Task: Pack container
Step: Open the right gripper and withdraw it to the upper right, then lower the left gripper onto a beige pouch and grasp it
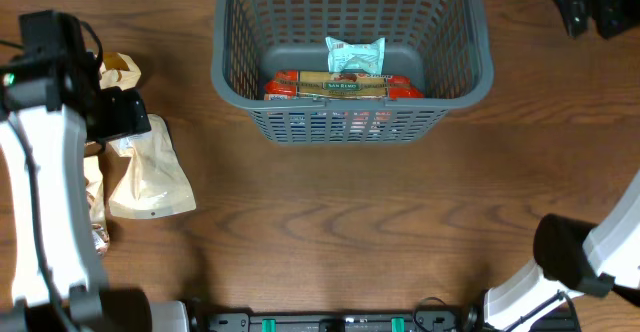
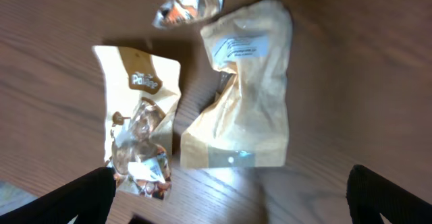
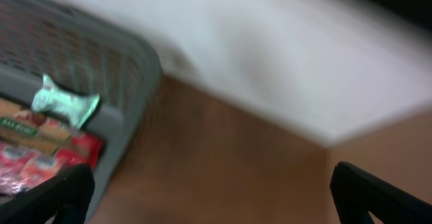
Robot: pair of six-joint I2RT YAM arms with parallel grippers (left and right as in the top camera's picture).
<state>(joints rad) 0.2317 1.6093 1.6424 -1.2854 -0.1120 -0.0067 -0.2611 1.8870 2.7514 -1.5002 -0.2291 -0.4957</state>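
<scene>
The plain tan pouch lies uncovered on the tabletop below my open left gripper, so I will lower the fingers onto its creased middle (image 1: 153, 160) (image 2: 254, 97) and close around it.
The container (image 1: 452, 82), a dark grey slotted basket, stands at the table's far middle. Inside lie red packets (image 1: 340, 86) with a teal packet (image 1: 355, 57) behind them. My left gripper (image 2: 229, 200) hangs open above the table's left side, just short of a plain tan pouch (image 2: 243, 89) and a printed tan pouch (image 2: 138, 129). Another printed tan pouch (image 2: 189, 1) lies beyond them. My right gripper (image 3: 216, 200) is open and empty over bare wood, right of the container's corner (image 3: 131, 82). The right wrist view is blurred.
In the overhead view the tan pouch (image 1: 150, 177) lies beside my left arm (image 1: 45, 202), with more pouches partly hidden under it. The right arm's base (image 1: 570, 262) stands at the near right. A white wall (image 3: 283, 55) lies past the table's far edge.
</scene>
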